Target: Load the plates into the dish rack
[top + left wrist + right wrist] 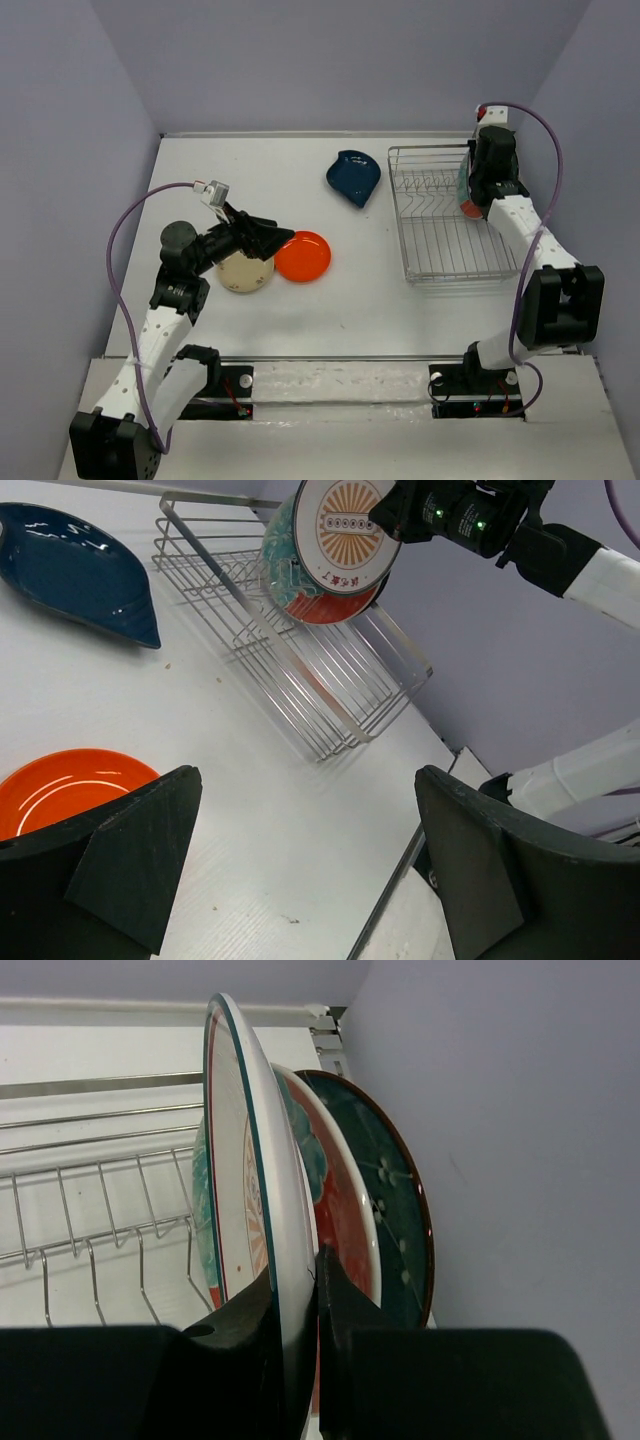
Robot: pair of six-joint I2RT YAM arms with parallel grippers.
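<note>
The dish rack's wires beside the teal-and-red plate are below my right gripper and still empty. I should lower the upright sunburst plate between them and let go of the sunburst plate's rim.
My right gripper (300, 1290) is shut on the rim of the white sunburst plate (250, 1160), holding it upright over the far right end of the dish rack (445, 225). Right behind it stand the teal-and-red plate (345, 1200) and the dark teal plate (400, 1210). The left wrist view shows the sunburst plate (345, 525) face on, with the right gripper (450, 510) at its edge. My left gripper (280, 240) is open and empty, hovering over the small cream plate (243, 276) and beside the orange plate (303, 256). The dark blue plate (353, 176) lies left of the rack.
The rack's left rows of tines (90, 1220) hold nothing. The right wall (600, 150) runs close behind the rack and the right arm. The table's near edge (400, 880) is well away from my left fingers (130, 860).
</note>
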